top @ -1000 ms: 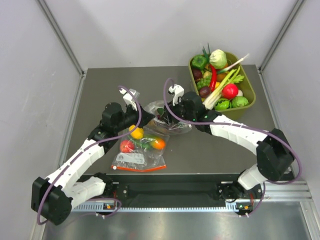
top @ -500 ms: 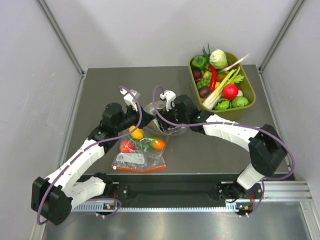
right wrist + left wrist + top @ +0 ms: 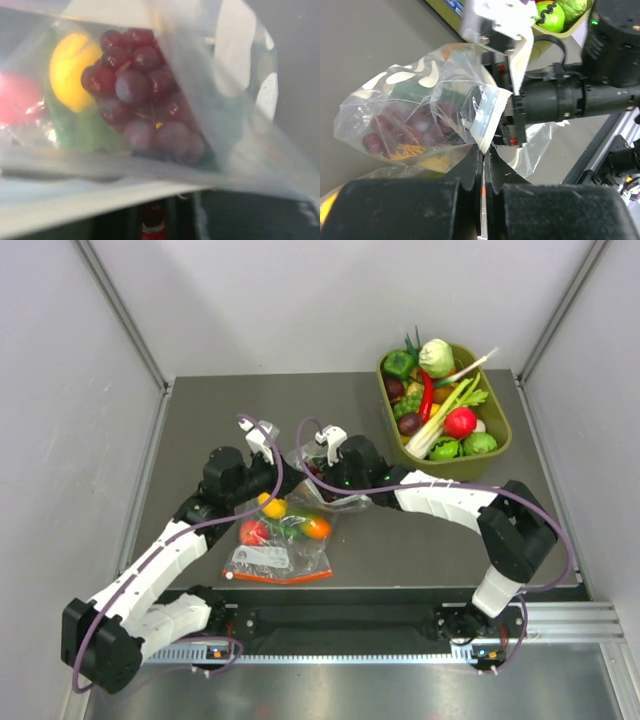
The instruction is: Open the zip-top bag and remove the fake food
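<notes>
The grapes should be released over the olive bin, so my right gripper will next lift out of the bag and move outward over the bin, to its right in the top view.
The zip-top bag (image 3: 340, 498), clear with white dots (image 3: 415, 100), lies mid-table between my two grippers. My left gripper (image 3: 483, 151) is shut on the bag's pale zip edge (image 3: 490, 117) and sits just left of the bag (image 3: 297, 473). My right gripper (image 3: 318, 470) is at the same edge from the other side; its black wrist (image 3: 555, 102) fills the right of the left wrist view. The bag's rim (image 3: 100, 192) lies across its jaws and hides them. Inside the bag are dark red fake grapes (image 3: 142, 95).
A plain clear bag (image 3: 278, 545) with an orange zip strip and small round fruits lies near the front edge, under my left arm. An olive bin (image 3: 503, 435) of toy vegetables stands at the back right. Grey walls close in both sides.
My right gripper has moved left along the bag toward my left gripper, now almost touching it. The left gripper has kept its hold and place.
</notes>
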`<state>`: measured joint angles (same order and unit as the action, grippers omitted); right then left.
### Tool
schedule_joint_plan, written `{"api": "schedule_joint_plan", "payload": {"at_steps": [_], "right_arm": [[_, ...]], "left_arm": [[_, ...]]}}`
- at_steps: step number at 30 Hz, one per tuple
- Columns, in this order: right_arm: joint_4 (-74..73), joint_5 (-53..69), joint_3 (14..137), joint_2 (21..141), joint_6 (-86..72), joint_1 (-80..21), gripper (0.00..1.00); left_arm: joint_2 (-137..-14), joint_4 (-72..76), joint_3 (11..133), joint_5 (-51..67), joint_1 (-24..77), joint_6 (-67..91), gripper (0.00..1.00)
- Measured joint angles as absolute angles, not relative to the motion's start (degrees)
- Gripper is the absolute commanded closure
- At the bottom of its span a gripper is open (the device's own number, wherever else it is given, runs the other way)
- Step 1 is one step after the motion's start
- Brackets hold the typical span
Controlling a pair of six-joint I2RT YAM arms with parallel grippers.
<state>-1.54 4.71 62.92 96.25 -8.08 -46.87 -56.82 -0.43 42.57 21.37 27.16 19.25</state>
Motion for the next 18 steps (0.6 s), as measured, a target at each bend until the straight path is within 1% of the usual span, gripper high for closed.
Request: {"api": "schedule_joint_plan", "payload": {"at_steps": [1, 4, 9, 13, 18], "right_arm": [[-0.8, 4.4, 62.6, 96.0, -8.2, -46.9, 1.00], [0.4, 3.7, 60.4, 93.7, -8.8, -46.9, 1.00], [2.1, 3.3, 56.1, 85.9, -9.7, -46.9, 1.00], [4.2, 4.3, 55.5, 80.7, -10.3, -46.9, 1.00], [6.7, 6.4, 54.5, 77.1, -10.7, -46.9, 1.00]], "left_arm": [[-56.8, -0.5, 42.6, 21.1, 27.2, 19.2, 1.00], [-56.8, -0.5, 42.6, 20.0, 27.2, 19.0, 1.00], [-57.2, -0.4, 42.6, 17.2, 27.2, 19.1, 1.00], [-58.2, -0.4, 42.6, 14.3, 27.2, 19.6, 1.00], [-59.8, -0.5, 42.6, 12.3, 27.2, 20.0, 1.00]]}}
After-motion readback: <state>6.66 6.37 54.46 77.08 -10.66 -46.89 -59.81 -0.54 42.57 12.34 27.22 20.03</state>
